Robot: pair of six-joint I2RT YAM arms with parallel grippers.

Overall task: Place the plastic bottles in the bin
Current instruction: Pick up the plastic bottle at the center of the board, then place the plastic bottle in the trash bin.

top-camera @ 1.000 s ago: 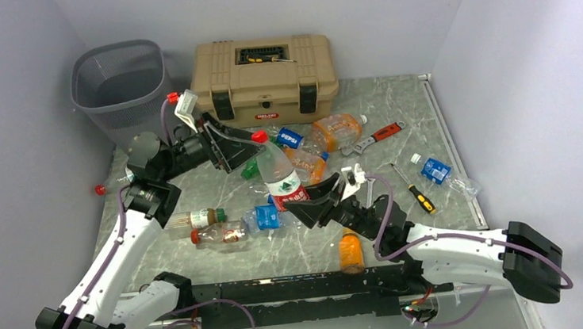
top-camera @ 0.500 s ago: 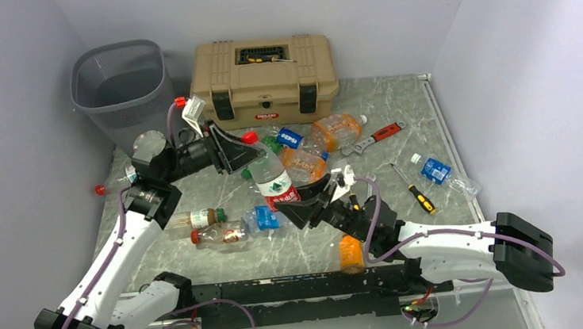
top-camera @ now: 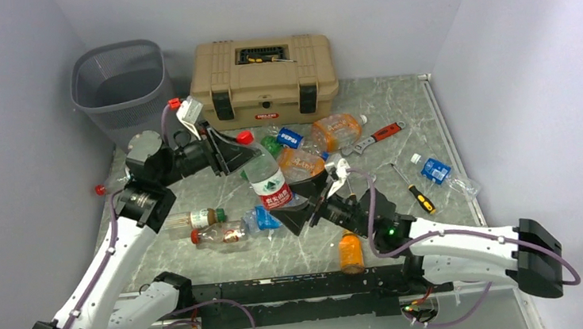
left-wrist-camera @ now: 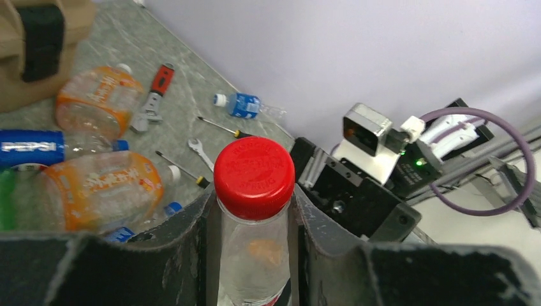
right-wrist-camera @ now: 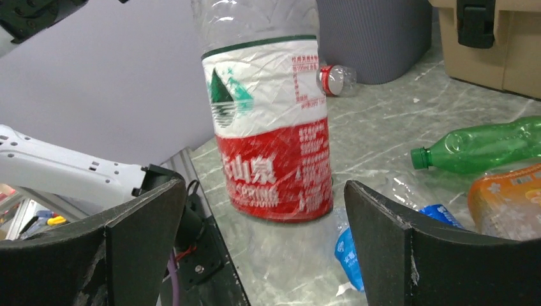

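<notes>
The bottle goes up and outward with my left gripper over the bin's opening (top-camera: 120,78) next, then down for release, as my right gripper stands open off the bottle's label.
A clear plastic bottle (top-camera: 268,184) with a red cap (left-wrist-camera: 254,171) and a red-white label (right-wrist-camera: 271,127) hangs tilted above the table's middle. My left gripper (top-camera: 241,149) is shut on its neck just under the cap, as the left wrist view (left-wrist-camera: 253,199) shows. My right gripper (top-camera: 306,203) stands open around the bottle's base, its fingers (right-wrist-camera: 389,242) well apart from the label. Several other bottles lie on the table, orange (top-camera: 337,131), green (right-wrist-camera: 485,150) and blue-labelled (top-camera: 436,170). The grey mesh bin (top-camera: 120,84) stands at the back left.
A tan toolbox (top-camera: 263,71) sits at the back centre. A red-handled wrench (top-camera: 373,137) and a screwdriver (top-camera: 414,189) lie right of the middle. Crushed bottles (top-camera: 219,234) lie by the left arm, an orange one (top-camera: 350,252) at the front edge, a small one (top-camera: 111,185) at the left wall.
My left gripper has shut on the bottle's neck. My right gripper has opened and let go of the bottle's base, dropping slightly lower and leftward.
</notes>
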